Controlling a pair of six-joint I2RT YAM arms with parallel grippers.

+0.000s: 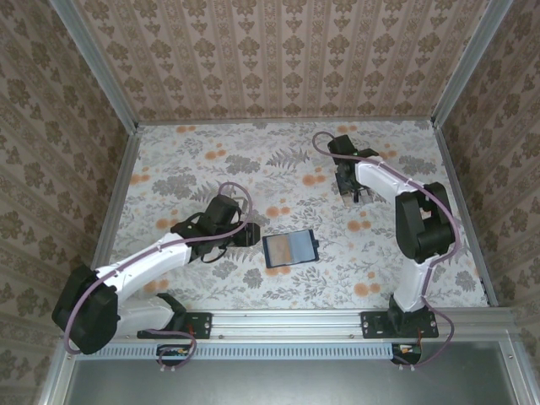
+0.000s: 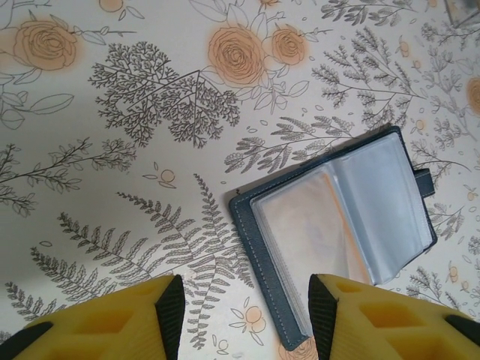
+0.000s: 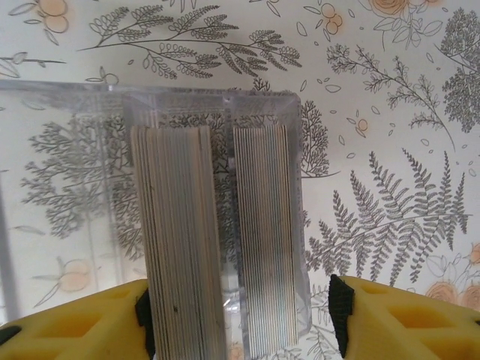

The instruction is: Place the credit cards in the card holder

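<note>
The open fingers of my right gripper are on either side of both stacks, so next I need to move it toward the empty side of the clear box point(image 3: 75, 150) and close on the outermost card point(image 3: 140, 184) beside it.
The card holder point(image 1: 290, 250) lies open on the floral table, dark navy with clear sleeves over an orange-tan face. In the left wrist view the card holder point(image 2: 345, 225) has its left cover edge between my fingers. My left gripper point(image 2: 246, 319) hovers open above that edge; in the top view it point(image 1: 245, 234) sits just left of the holder. The credit cards stand on edge as two pale grey stacks point(image 3: 180, 240) point(image 3: 262, 225) inside a clear box point(image 3: 75, 150). My right gripper point(image 3: 241, 319) is open and straddles both stacks, and its left pad is partly hidden behind the left stack.
Patterned walls enclose the table on three sides, with metal frame posts point(image 1: 126, 110) at the corners. In the top view my right gripper point(image 1: 350, 192) is at the back right, well apart from the holder. The open holder lies between the arms.
</note>
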